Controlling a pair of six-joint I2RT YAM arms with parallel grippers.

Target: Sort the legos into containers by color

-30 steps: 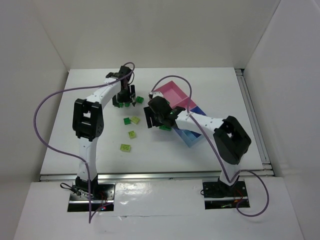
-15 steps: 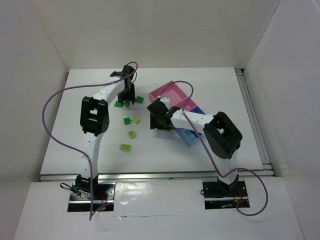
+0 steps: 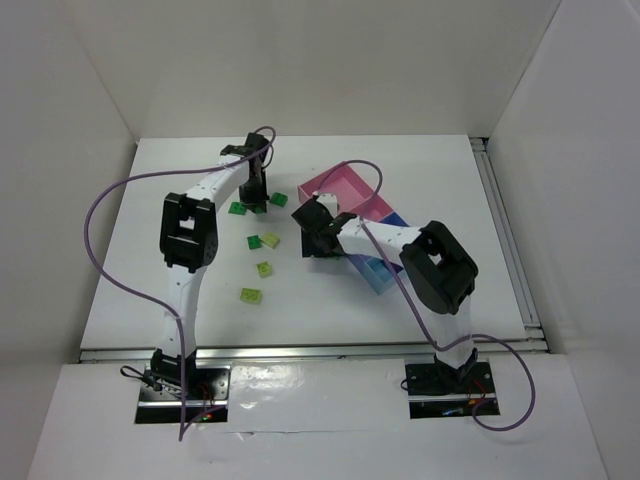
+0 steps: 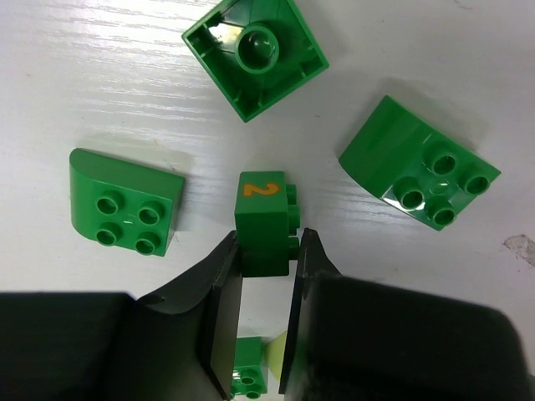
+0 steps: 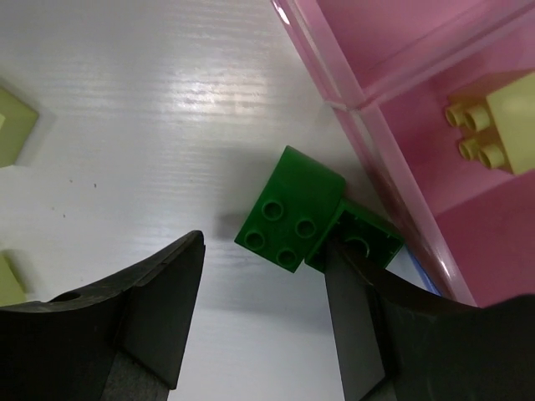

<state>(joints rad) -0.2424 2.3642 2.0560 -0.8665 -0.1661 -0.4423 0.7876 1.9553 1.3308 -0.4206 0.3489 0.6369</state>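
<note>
I will lift the green lego with my left gripper, move right in the top view over the back pink container (image 3: 343,187) and release it, since the second holds cream-yellow.
In the left wrist view my left gripper (image 4: 266,248) is shut on a dark green lego marked with an orange 2 (image 4: 264,219), which rests on the table. Three more dark green legos lie around it: an upturned one (image 4: 255,52), one to the left (image 4: 125,213) and one to the right (image 4: 418,163). My right gripper (image 5: 263,251) is open beside the pink container (image 5: 401,92). A studded dark green lego (image 5: 291,219) lies between its jaws, and an upturned green one (image 5: 364,241) touches the right finger. A cream-yellow lego (image 5: 495,117) lies in the second pink container.
Several lime legos (image 3: 262,241) lie loose in the middle of the table between the arms. The joined row of containers (image 3: 385,225) runs diagonally from pink (image 3: 340,188) at the back to light blue (image 3: 382,272) at the front. White walls enclose the table.
My left gripper has closed on the numbered green lego. The right gripper has moved down and slightly right beside the pink container and its jaws have narrowed a little.
</note>
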